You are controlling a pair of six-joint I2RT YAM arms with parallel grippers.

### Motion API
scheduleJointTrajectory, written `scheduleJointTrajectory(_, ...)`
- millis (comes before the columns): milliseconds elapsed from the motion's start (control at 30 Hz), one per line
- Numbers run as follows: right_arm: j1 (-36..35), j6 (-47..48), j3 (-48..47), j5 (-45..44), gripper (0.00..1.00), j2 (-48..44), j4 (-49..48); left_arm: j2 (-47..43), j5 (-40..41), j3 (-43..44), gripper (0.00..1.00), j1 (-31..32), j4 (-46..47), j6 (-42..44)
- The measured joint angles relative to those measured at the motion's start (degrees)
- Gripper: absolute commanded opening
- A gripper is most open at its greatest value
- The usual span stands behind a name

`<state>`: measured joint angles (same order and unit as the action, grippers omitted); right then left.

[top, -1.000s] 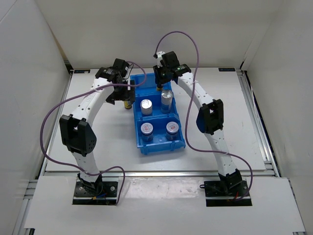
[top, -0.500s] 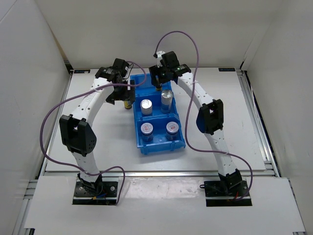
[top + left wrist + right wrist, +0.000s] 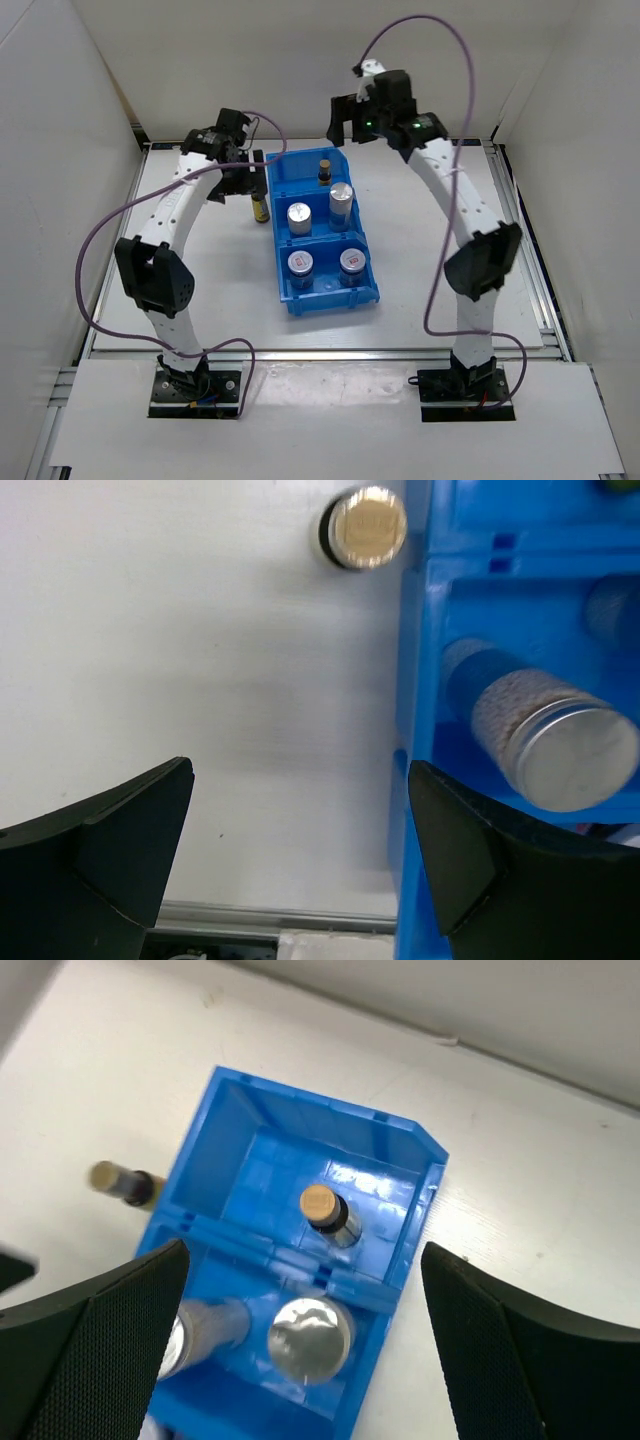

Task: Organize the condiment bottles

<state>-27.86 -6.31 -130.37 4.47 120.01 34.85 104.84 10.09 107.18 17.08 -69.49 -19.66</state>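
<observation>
Next, my left gripper moves outward and toward the bin's side, straddling the bottle's gold cap (image 3: 365, 527), which sits ahead of my open fingers, close by the bin.
Inside the blue bin (image 3: 283, 180), one dark-brown gold-capped bottle (image 3: 324, 170) stands in the far compartment. Two silver-lidded cylinders (image 3: 300, 217) (image 3: 342, 200) fill the middle one, and two squat jars (image 3: 301, 265) (image 3: 351, 262) the near one. A second brown bottle (image 3: 259, 208) stands on the table just left of the bin. My left gripper (image 3: 243, 183) hovers open beside it, holding nothing; its wrist view shows the gold cap (image 3: 365, 527) well ahead of the gripper (image 3: 300, 850). My right gripper (image 3: 345, 125) is open, high over the bin's far end, and looks down on the binned bottle (image 3: 325, 1210).
White walls close in the back and both sides of the table. A metal rail (image 3: 520, 240) runs along the right edge. The bin's left wall (image 3: 420, 680) lies close to my left gripper's right finger.
My right gripper opened, left the brown bottle standing in the far compartment and rose up and back. The left arm shifted slightly towards the back left.
</observation>
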Motion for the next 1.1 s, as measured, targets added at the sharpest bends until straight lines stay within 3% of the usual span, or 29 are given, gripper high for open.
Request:
scheduleJointTrajectory(167, 2.1, -1.7, 14.1, 1.3, 1.00, -15.9, -1.4, 0.3, -2.5, 4.5, 1.00, -1.8, 2.8, -1.6)
scheduleJointTrajectory(367, 2.6, -2.5, 30.7, 2.8, 1.00, -25.0, -1.1, 5.5, -5.0, 4.7, 0.79, -1.9, 7.5, -3.4)
scheduleJointTrajectory(467, 2.9, -2.6, 35.8, 3.6, 1.00, -27.0, 0.3, 10.2, -5.7, 6.4, 0.79, -1.9, 8.8, -3.6)
scheduleJointTrajectory(800, 4.6, -2.6, 38.6, 5.0, 1.00, -35.0, 0.9, 16.7, -5.4, 9.6, 0.71, -1.9, 10.0, -3.7)
scheduleJointTrajectory(1100, 4.6, -2.6, 38.9, 5.1, 1.00, -35.2, 1.0, 16.7, -4.1, 9.9, 0.45, -1.9, 10.1, -2.9)
